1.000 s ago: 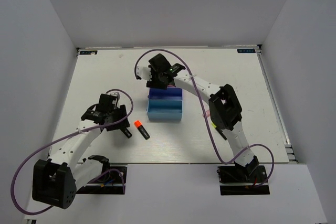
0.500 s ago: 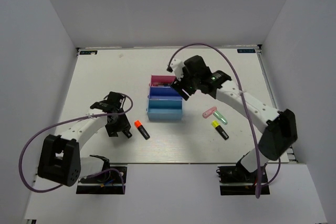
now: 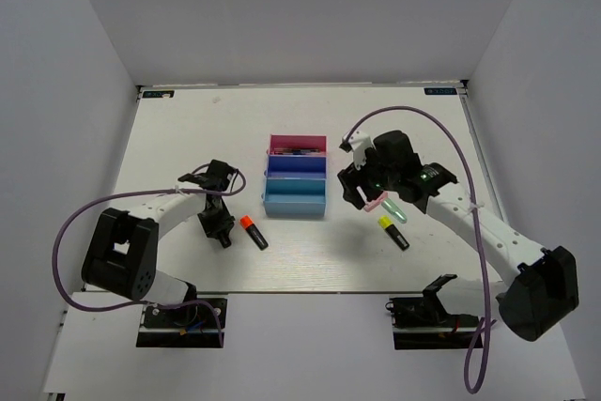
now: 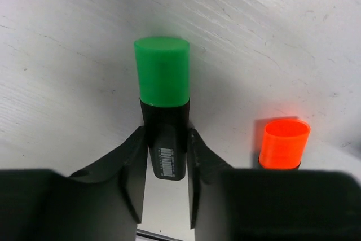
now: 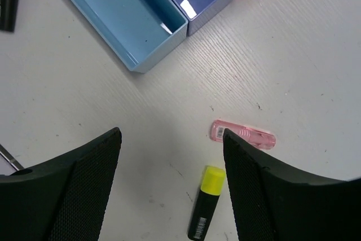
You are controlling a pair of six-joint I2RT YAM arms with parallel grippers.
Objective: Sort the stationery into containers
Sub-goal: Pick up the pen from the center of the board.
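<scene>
The left gripper lifts the green-capped highlighter outward next and releases it over the empty dark blue tray [image 3: 296, 167]. The tray lies beyond my gripper and to its right in the top view.
A green-capped highlighter [image 4: 162, 71] lies on the table with its black body between my left gripper's [image 4: 164, 139] fingers, which press on both of its sides. An orange-capped highlighter [image 4: 284, 142] lies just to its right, also seen from above [image 3: 252, 230]. The containers stand mid-table in a row: pink tray [image 3: 298, 141] with thin pens inside, dark blue tray [image 3: 297, 165], light blue tray [image 3: 295, 196]. My right gripper [image 5: 171, 134] hangs open above the table, right of the trays. Below it lie a pink marker [image 5: 251, 137] and a yellow-capped highlighter [image 5: 206, 201]. A mint-green marker [image 3: 394, 208] lies beside them.
White walls close the table at the back and both sides. The light blue tray's [image 5: 158, 55] corner is near the right gripper's left finger. Purple cables loop over both arms.
The right arm swung from over the trays to the right and rose over the pink marker. The left gripper closed in on the green-capped highlighter.
</scene>
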